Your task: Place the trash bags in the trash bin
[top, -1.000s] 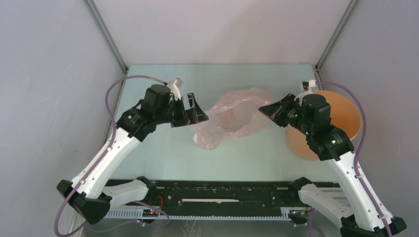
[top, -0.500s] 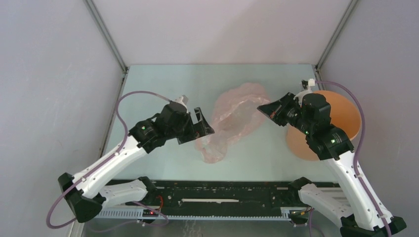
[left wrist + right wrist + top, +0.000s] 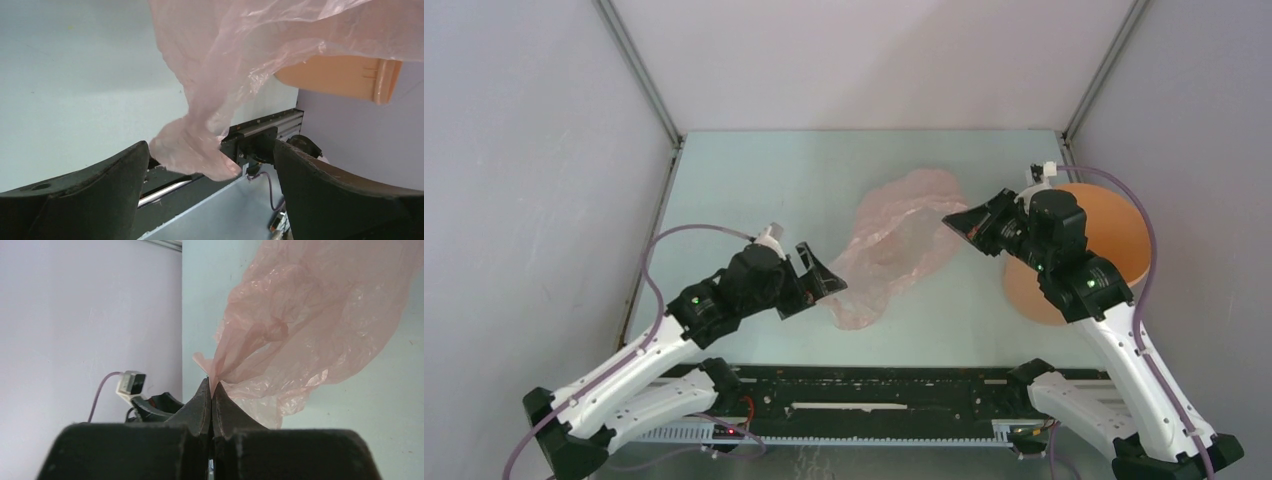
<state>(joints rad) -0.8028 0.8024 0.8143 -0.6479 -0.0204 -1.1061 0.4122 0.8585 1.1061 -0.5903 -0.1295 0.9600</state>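
Note:
I will next slide my left gripper to the right in the top view, onto the bag's low end point(image 3: 848, 306) point(image 3: 196, 149), and close, because that end hangs between the gripper's open fingers.
The pale-pink trash bag point(image 3: 894, 245) hangs stretched from its right corner down to a low end near the table's front. My right gripper point(image 3: 951, 217) is shut on that corner; in the right wrist view the film point(image 3: 310, 325) fans out from the pinched jaws of the right gripper point(image 3: 211, 385). My left gripper point(image 3: 824, 285) is open at the bag's low end. In the left wrist view that end point(image 3: 192, 150) hangs between the wide-apart fingers of the left gripper point(image 3: 210, 150), nearer the left one. The orange trash bin point(image 3: 1114, 235) sits behind the right arm, partly hidden.
Grey walls close in the pale-green table point(image 3: 754, 190) on the left, back and right. A black rail point(image 3: 864, 385) runs along the near edge between the arm bases. The bin point(image 3: 345, 75) shows past the bag in the left wrist view.
My left arm has swung toward the near edge and lower, bringing its open gripper to the bag's low end. The bag has drawn out longer. The right gripper has barely moved.

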